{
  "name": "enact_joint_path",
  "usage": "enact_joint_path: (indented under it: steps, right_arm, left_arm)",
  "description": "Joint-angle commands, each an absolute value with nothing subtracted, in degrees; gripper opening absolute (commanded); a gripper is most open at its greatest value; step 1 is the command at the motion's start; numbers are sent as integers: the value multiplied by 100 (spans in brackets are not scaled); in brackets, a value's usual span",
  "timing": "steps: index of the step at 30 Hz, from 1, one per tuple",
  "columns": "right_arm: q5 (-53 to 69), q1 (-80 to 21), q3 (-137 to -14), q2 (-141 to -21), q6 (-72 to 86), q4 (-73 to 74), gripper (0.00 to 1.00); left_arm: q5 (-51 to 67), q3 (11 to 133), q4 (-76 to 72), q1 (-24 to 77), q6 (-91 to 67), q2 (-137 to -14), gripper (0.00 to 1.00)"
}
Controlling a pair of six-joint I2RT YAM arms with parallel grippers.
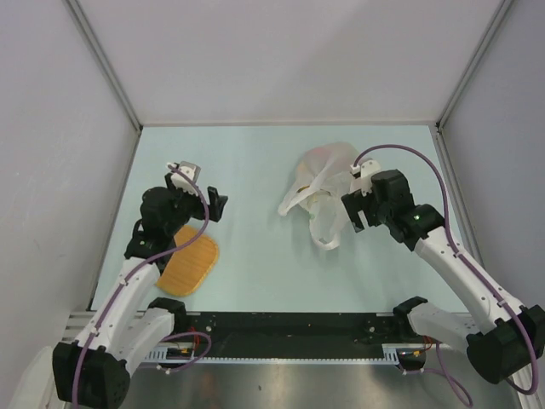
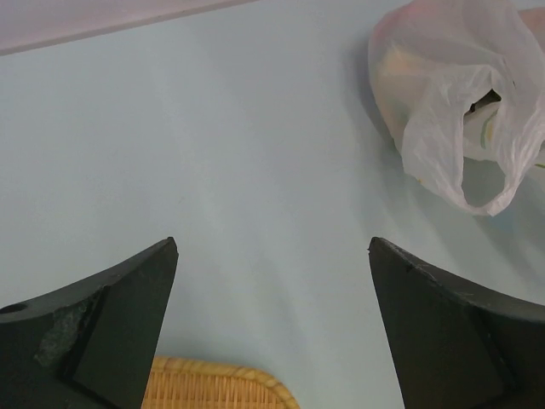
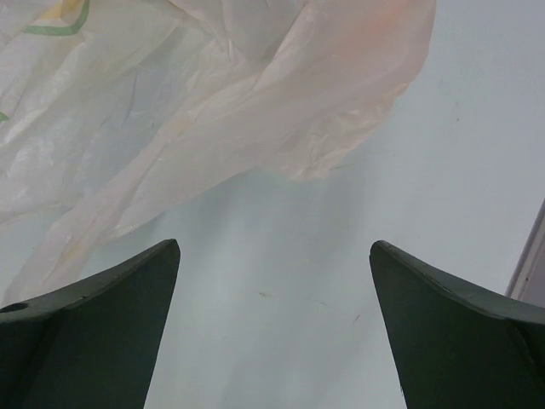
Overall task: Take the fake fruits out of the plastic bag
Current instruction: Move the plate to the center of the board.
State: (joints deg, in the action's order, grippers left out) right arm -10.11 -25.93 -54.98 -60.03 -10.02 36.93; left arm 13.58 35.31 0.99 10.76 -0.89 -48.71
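Observation:
The mat lies flat below, so my left gripper comes down next, back and to the left in the top view. It goes astride the mat's rim away from the bag (image 1: 319, 192).
The translucent white plastic bag (image 1: 319, 192) lies crumpled on the pale table at the middle right, its handle loops toward the near side. It also shows in the left wrist view (image 2: 460, 94) and fills the top of the right wrist view (image 3: 196, 102). The fake fruits are only faint orange and green shapes through the film. My right gripper (image 1: 356, 215) is open and empty just right of the bag. My left gripper (image 1: 213, 204) is open and empty, well left of the bag, above the mat's far end.
A flat woven orange mat (image 1: 189, 266) lies at the near left under the left arm; its edge shows in the left wrist view (image 2: 213, 388). Grey walls enclose the table on the left, back and right.

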Motion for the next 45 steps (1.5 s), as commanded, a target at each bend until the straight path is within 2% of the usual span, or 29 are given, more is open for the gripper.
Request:
enact_joint_path:
  steps: [1, 6, 12, 14, 18, 21, 32, 37, 45]
  right_arm:
    - [-705, -2637, -5809, -6029, -1405, 3648, 100]
    - [156, -2707, -5836, -6029, -2127, 3516, 100]
    - [429, -3085, -6477, -6504, -1610, 3568, 100]
    - [588, -3085, -6670, -6486, -1380, 3498, 100]
    - [922, -3252, -6891, -6653, -1310, 3700, 99]
    - [1176, -3235, -6847, -6636, -1169, 3700, 99]
    - [1309, -3217, -6768, -6504, -1160, 3709, 99]
    - [1318, -3190, -6768, -6521, -1143, 3823, 99]
    - [1468, -3199, -6741, -6548, -1134, 3858, 99]
  left_arm:
    - [1527, 4251, 1140, 444, 167, -4736, 100]
    - [2127, 5483, 3303, -1007, 657, -5800, 100]
    - [898, 5134, 3217, -1668, 1475, -5564, 100]
    - [827, 5045, 3313, -2011, 1425, -5720, 100]
    - [1177, 4958, 3665, -3424, 1029, -6283, 100]
    - [1475, 4913, 3699, -3743, 1142, -6486, 99]
    - [1871, 4728, 3138, -3771, 2932, -7593, 89]
    - [2311, 4816, 3515, -3771, 4207, -8068, 87]
    - [3304, 5159, 4806, -3683, 5273, -9052, 72]
